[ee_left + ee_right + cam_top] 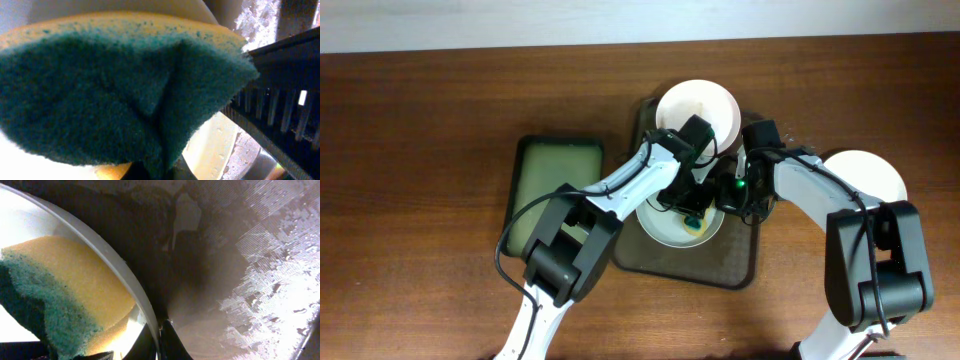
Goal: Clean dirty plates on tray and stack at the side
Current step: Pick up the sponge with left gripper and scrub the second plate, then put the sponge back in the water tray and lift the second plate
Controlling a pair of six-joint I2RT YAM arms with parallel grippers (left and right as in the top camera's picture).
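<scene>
The green-lined tray [556,188] beside the brown one holds the water for the sponge, so my left gripper lifts off the middle plate next and lowers the sponge into that tray.
On the dark brown tray [735,268] lie two white plates: one at the back [715,102] and one in the middle [658,228]. A third white plate [876,175] lies on the table to the right of the tray. My left gripper [692,215] is shut on a yellow-and-green sponge [115,95] and holds it on the middle plate. My right gripper [728,200] is shut on that plate's right rim [131,287]; the sponge [55,290] shows inside the plate.
A green-lined black-rimmed tray [558,185] lies left of the brown tray, with no sponge in it. The tray floor [260,270] is wet. The brown wooden table [420,130] runs to a pale wall at the back.
</scene>
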